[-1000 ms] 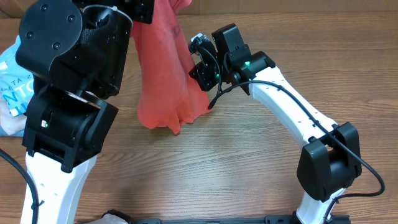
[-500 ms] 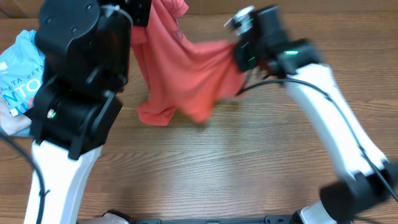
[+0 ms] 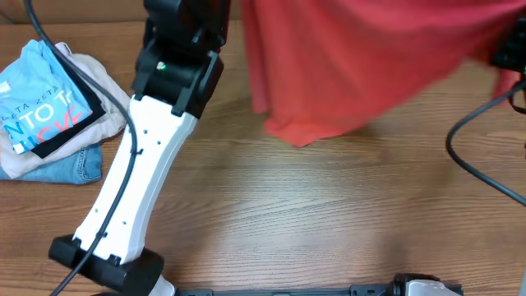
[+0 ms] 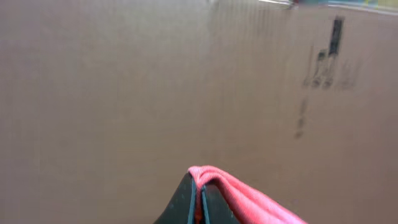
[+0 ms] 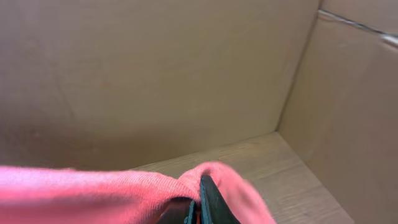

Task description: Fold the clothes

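I should next bring the fold in my right gripper down to the open wood (image 3: 225,138) beside the shirt and let go, because that wood is below and to the left in the overhead view.
The clothes, a coral-red T-shirt (image 3: 353,74), hang stretched wide across the back of the table, with the lower edge drooping toward the wood. In the left wrist view my left gripper (image 4: 199,190) is shut on a bunched fold of the red shirt (image 4: 249,202), which drapes off to the right. My right gripper (image 5: 199,200) is likewise shut on a fold of the shirt (image 5: 93,193), which spreads to the left. From overhead the left arm (image 3: 177,74) reaches to the shirt's left edge. Only a dark part of the right arm (image 3: 508,49) shows at the right edge. The lettering and tag are hidden.
A pile at the left holds a light-blue printed T-shirt (image 3: 33,107), a beige garment (image 3: 92,76) and denim (image 3: 74,164). A brown cardboard wall (image 4: 155,81) stands behind the table and meets a side wall (image 5: 348,106). A black cable (image 3: 468,156) loops at the right.
The two grippers have pulled apart, the right one swinging to the right edge, and the shirt has gone from a hanging bunch to a wide stretched sheet. The left arm has reached further back.
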You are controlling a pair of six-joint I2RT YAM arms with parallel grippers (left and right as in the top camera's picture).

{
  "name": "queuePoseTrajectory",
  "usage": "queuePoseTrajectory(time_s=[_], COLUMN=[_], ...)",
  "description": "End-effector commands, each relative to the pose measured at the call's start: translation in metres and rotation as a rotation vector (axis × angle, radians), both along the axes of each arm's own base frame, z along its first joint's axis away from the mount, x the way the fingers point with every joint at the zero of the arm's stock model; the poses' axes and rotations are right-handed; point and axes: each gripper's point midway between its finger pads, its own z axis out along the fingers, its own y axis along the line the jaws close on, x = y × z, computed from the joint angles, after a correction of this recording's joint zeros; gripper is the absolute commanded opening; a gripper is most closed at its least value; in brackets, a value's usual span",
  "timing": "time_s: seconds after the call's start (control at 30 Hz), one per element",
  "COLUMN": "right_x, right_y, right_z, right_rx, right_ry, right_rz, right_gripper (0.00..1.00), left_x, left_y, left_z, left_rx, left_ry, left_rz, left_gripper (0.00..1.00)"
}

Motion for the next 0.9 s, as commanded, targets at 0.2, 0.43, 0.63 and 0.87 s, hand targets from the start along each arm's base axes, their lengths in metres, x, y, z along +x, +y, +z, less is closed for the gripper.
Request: queuePoseTrajectory(time_s=[0.2, 0.43, 0.63, 0.87], right_x=[-0.009, -0.011, -0.015, -0.009], right_y=[0.06, 0.12, 0.17, 0.233], right_z=[-0.007, -0.052, -0.096, -0.141], right_rx=[0.066, 0.117, 0.122, 0.134], right_ry=[0.038, 0.217, 0.406, 0.575], right_rz=[0.349, 0.693, 0.858, 0.997], right_gripper=[0.04, 0.04, 0.04, 0.04], left_x=[0.008, 0.008, -0.011, -0.051], left_y=[0.019, 0.087, 0.078, 0.047], left_z=[-0.049, -0.14, -0.196, -0.238], left_rx=[0.083, 0.236, 0.211, 0.266], left_ry=[0.224, 0.596, 0.839, 1.048], left_rz=[0.075, 0.283, 0.103, -0.071], left_gripper=[0.66, 0.91, 0.93, 0.94])
